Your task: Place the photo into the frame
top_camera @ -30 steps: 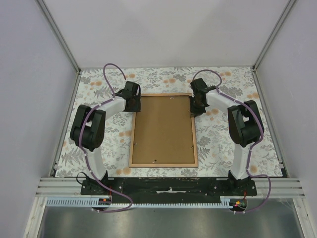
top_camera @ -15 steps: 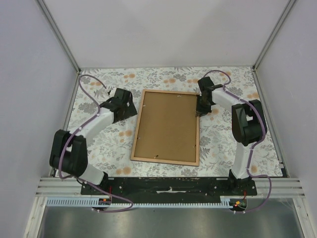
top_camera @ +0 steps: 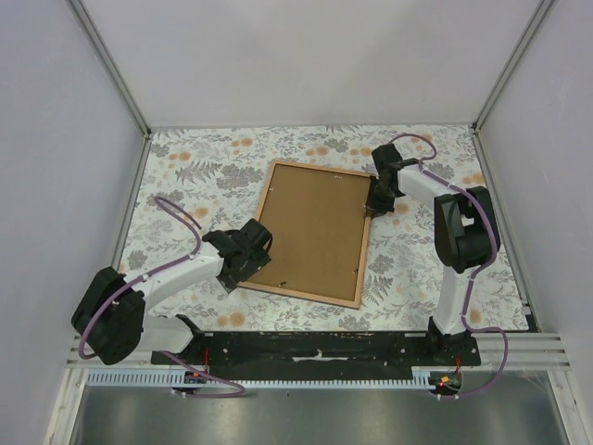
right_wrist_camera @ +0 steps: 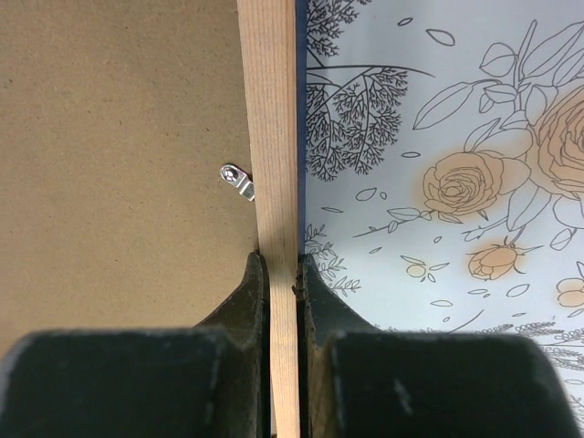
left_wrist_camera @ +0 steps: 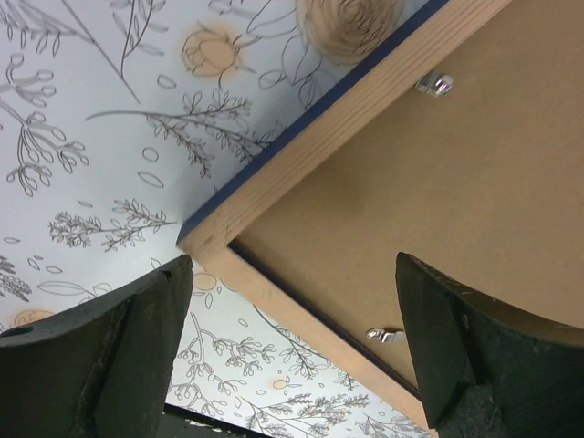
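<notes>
I will lower my left gripper astride the frame's near bar beside the frame's near corner next, and then close it. My left gripper is open and still above the frame.
The frame lies face down and skewed on the floral table, its light wood back rim up. The brown fibreboard backing panel fills it. The photo is not in view. My right gripper is shut on the frame's right rail near the far corner. In the right wrist view the fingers pinch the wood rail. My left gripper is open at the frame's near-left corner. In the left wrist view that corner lies between the spread fingers, with the dark blue front edge showing.
Small metal clips hold the backing panel along the inner rim. The floral tablecloth runs to grey walls at left, right and back. The black base rail lies along the near edge.
My left gripper left the frame's far-left corner, swung out left, then came to the near-left corner. The frame turned a little clockwise. The right gripper kept its hold.
</notes>
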Robot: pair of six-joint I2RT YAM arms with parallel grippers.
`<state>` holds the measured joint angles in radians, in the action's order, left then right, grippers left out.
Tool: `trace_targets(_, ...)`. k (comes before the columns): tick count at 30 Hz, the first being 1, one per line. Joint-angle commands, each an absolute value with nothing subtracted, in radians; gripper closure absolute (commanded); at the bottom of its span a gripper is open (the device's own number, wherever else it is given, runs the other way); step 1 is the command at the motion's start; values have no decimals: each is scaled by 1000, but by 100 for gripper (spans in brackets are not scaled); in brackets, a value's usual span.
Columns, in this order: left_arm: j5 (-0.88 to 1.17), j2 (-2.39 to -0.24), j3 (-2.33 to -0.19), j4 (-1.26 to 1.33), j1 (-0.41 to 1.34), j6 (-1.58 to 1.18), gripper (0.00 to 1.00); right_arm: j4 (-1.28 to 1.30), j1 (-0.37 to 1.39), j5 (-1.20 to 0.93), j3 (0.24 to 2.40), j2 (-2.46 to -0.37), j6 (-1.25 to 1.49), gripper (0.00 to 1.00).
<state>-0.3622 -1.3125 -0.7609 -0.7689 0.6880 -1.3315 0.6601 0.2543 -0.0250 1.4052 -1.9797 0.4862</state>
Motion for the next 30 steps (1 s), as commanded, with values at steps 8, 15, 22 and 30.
trace_targets(8, -383, -1273, -698, -729, 721, -1517, 9, 551, 179, -87, 1327, -1930, 655, 100)
trace_targets(15, -399, -1308, -715, -649, 707, -1468, 20, 493, 166, -126, 1253, -1907, 699, 100)
trace_targets(22, -365, -1342, -724, -586, 647, -1404, 30, 472, 163, -136, 1210, -1881, 716, 100)
trace_targets(30, -331, -1370, -696, -540, 591, -1367, 50, 459, 160, -143, 1184, -1861, 724, 100)
